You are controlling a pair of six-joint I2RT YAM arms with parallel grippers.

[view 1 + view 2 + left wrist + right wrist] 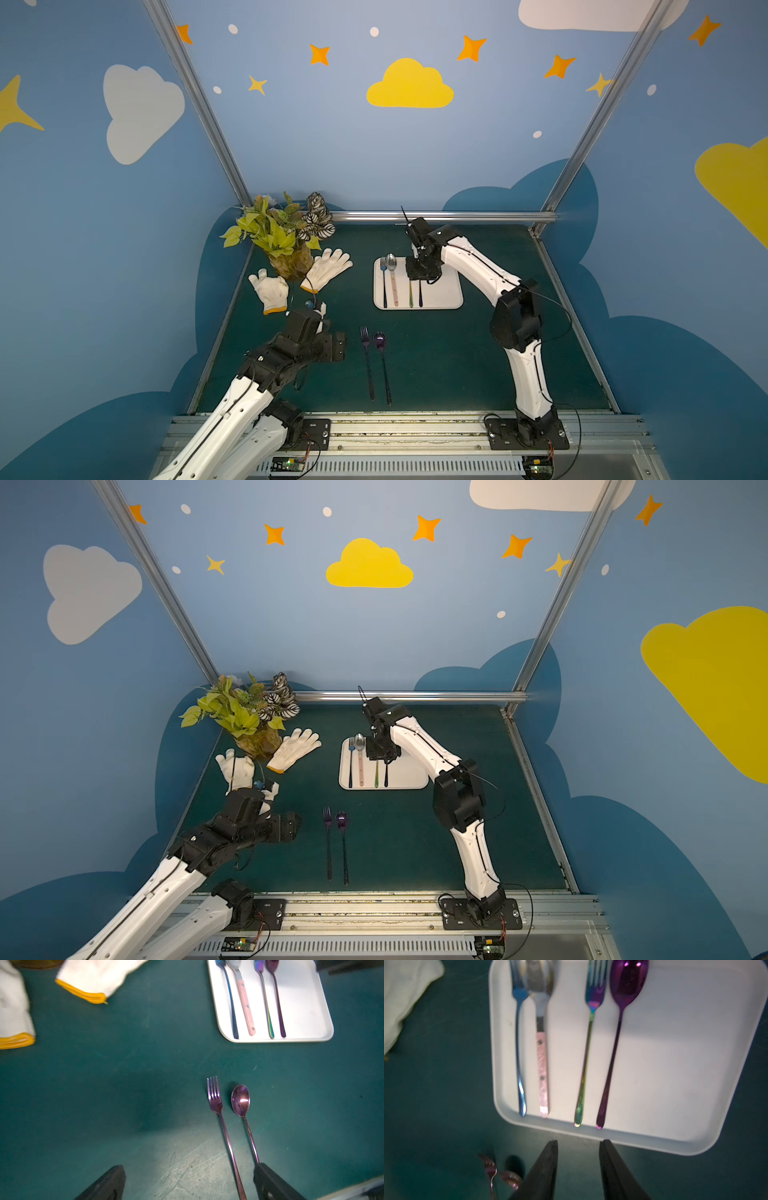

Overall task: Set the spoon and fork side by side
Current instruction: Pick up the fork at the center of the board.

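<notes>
My right gripper's open fingers draw back toward my base next and come down around the head end of the purple fork's handle [367,352] [491,1182], which lies below.
A purple fork [216,1103] and a purple spoon [241,1101] lie parallel on the green mat, heads away from the robot; both top views show them, fork [366,361] and spoon [343,845]. My left gripper [190,1169] hovers open above the mat just left of them, holding nothing. On the white tray [675,1084] lie a rainbow fork [588,1043] and a purple spoon [616,1043] side by side. My right gripper [578,1142] hangs open and empty over the tray's near edge, by their handle ends; in a top view the right gripper [422,272] hides their heads.
A blue fork [519,1053] and a pink-handled spoon [543,1053] lie together at the tray's left side. Two white gloves [328,268] [272,293] and a potted plant [282,237] sit at the back left of the mat. A metal rail borders the mat.
</notes>
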